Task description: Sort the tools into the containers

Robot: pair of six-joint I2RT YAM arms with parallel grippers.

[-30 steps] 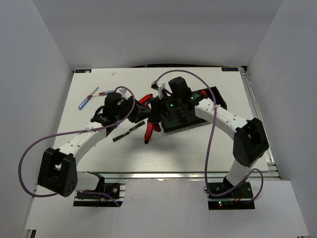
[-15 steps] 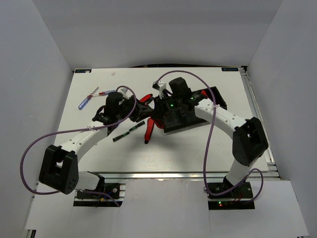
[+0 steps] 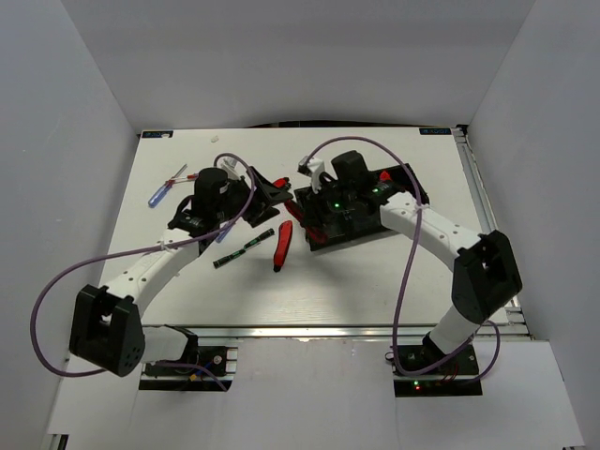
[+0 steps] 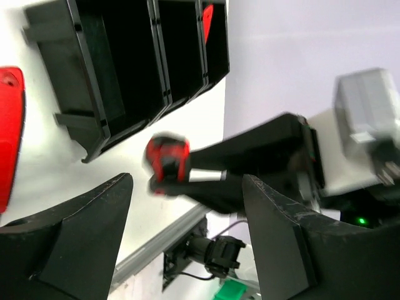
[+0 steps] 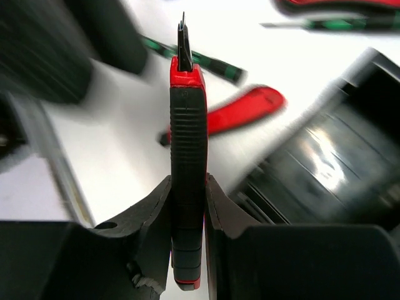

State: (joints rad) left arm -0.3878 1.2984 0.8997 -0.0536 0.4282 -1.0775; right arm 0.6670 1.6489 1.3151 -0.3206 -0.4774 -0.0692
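The knife should go to the right in the top view next, carried by my right gripper, and then down over the tray's far section [image 3: 399, 185], because a red tool is already there.
My right gripper [image 5: 188, 194] is shut on a red-and-black folding knife [image 5: 188, 144], which stands upright between its fingers, held above the table beside the left end of the black three-compartment tray [image 3: 394, 220]. The left gripper [image 4: 187, 206] is open and empty, and the held knife [image 4: 167, 164] hangs just beyond its fingertips. In the top view the left gripper [image 3: 265, 187] and the right gripper [image 3: 298, 204] sit close together. A second red knife [image 3: 281, 246] lies on the table, with a black green-marked screwdriver [image 3: 236, 253] to its left.
A blue-handled screwdriver [image 3: 157, 194] and a thin red-and-blue one [image 3: 175, 175] lie at the far left. A red tool [image 3: 384, 176] lies in the tray's far compartment. In the left wrist view the tray's [image 4: 94, 81] nearer compartments look dark. Grey walls enclose the table.
The right gripper has closed on the red-and-black knife and the left gripper has opened and drawn back to the left. The right arm has shifted slightly right with the knife.
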